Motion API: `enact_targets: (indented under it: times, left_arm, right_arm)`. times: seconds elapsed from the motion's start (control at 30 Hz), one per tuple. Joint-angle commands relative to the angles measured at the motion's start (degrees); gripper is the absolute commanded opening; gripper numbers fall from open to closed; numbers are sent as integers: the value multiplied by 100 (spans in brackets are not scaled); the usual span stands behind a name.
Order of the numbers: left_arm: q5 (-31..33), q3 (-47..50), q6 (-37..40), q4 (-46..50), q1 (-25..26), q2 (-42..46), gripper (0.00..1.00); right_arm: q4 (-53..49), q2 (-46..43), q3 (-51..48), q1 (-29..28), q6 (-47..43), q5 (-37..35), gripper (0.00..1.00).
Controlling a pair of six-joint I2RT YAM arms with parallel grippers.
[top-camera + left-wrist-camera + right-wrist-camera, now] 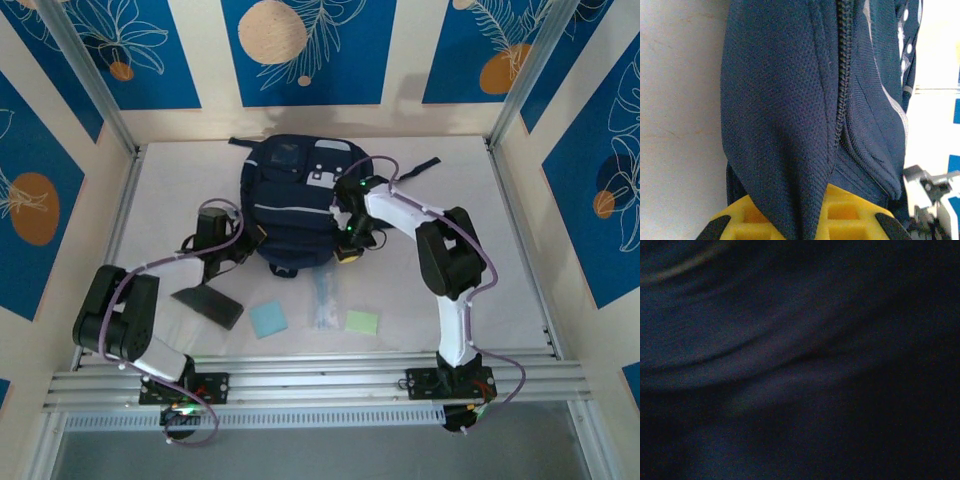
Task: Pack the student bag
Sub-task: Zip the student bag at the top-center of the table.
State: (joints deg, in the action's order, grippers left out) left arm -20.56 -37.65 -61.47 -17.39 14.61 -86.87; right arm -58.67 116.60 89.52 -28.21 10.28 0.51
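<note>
The robot's right gripper should next pull the zipper's tab outward, away from its own base and toward the far edge of the table, before it lets go of the tab.
The student bag (295, 200), dark navy with a light grey stripe, lies in the middle of the table. My left gripper (248, 242) is at the bag's lower left edge. In the left wrist view it (800, 222) is shut on a fold of the student bag (785, 110), which rises from between its yellow fingers (850, 215) beside the zipper (842, 75). My right gripper (348, 250) sits at the bag's lower right edge. Dark folds of the student bag (765, 355) cover its fingers in the right wrist view.
In front of the bag lie a dark flat notebook (208, 303), a blue note pad (268, 319), a clear packet (323, 298) and a green note pad (362, 322). A black strap (425, 165) trails to the bag's right. Metal rails bound the table's near edge.
</note>
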Motion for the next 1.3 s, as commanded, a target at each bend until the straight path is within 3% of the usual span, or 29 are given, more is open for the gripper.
enact_targets:
  times: [0.0, 0.3, 0.6, 0.7, 0.87, 1.03, 1.27]
  left_arm:
    - [-438, -325, 697, 637, -176, 383, 0]
    - [-593, -371, 1266, 1550, -329, 873, 0]
    - [-881, -516, 1410, 1649, -473, 863, 0]
    - [-1093, -666, 1469, 1625, -477, 715, 0]
    - [-1542, -870, 1524, 1378, -481, 386, 0]
    - [-1808, -956, 1729, 1357, -478, 252, 0]
    - [-1723, -1319, 2563, 2343, -485, 175, 0]
  right_arm:
    - [-368, 208, 382, 482, -541, -1398, 0]
    - [930, 863, 1372, 1278, -810, -1598, 0]
    - [792, 938, 1707, 1365, -390, -1544, 0]
    - [794, 703, 1368, 1362, -228, -1117, 1]
    - [1446, -247, 196, 1390, 73, 40, 41]
    - [1677, -660, -119, 1485, 458, 398, 53]
    - [2405, -20, 345, 1604, 1435, 855, 61]
